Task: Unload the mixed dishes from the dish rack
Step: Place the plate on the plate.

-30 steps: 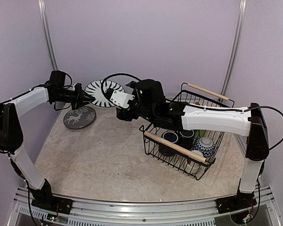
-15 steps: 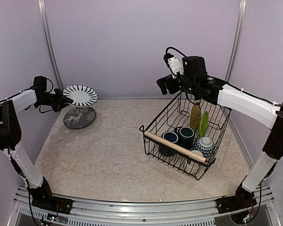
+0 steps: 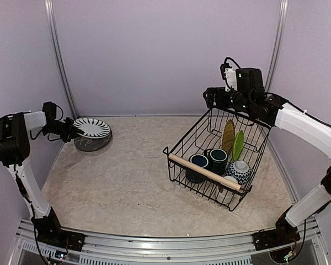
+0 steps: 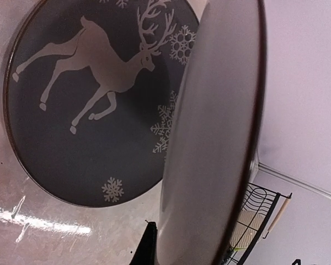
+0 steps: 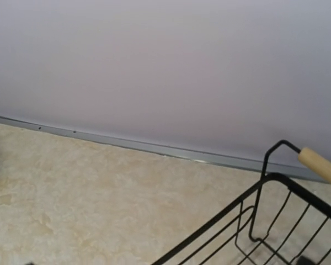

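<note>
I will lower my left gripper slightly next, bring the tilted striped plate onto the gray deer-pattern plate and let go of the striped plate's rim, because the gray plate lies flat below the gripper.
My left gripper (image 3: 71, 131) is shut on the rim of a white plate with black radial stripes (image 3: 92, 128). It holds the plate tilted just over the gray deer-pattern plate (image 3: 94, 143), which lies flat at the far left. In the left wrist view the striped plate (image 4: 209, 138) stands edge-on beside the deer plate (image 4: 94, 99), with one finger (image 4: 146, 251) against it. My right gripper (image 3: 211, 98) is open and empty above the far left corner of the dish rack (image 3: 176, 144). The rack holds the tan lattice plate (image 3: 228, 137), lime green plate (image 3: 239, 144), two dark blue mugs (image 3: 198, 163) (image 3: 218, 158) and the blue-white bowl (image 3: 239, 171).
The rack's near wooden handle (image 3: 204, 171) and far wooden handle (image 3: 243, 107) run across its two ends; the far one also shows in the right wrist view (image 5: 320, 165). Purple walls close in the table at the back and on both sides. Marbled tabletop (image 3: 121, 176) lies between the plates and the rack.
My left arm has drawn the striped plate left and lowered it over the deer plate. My right arm has swung right, from mid-table to above the rack's far corner.
</note>
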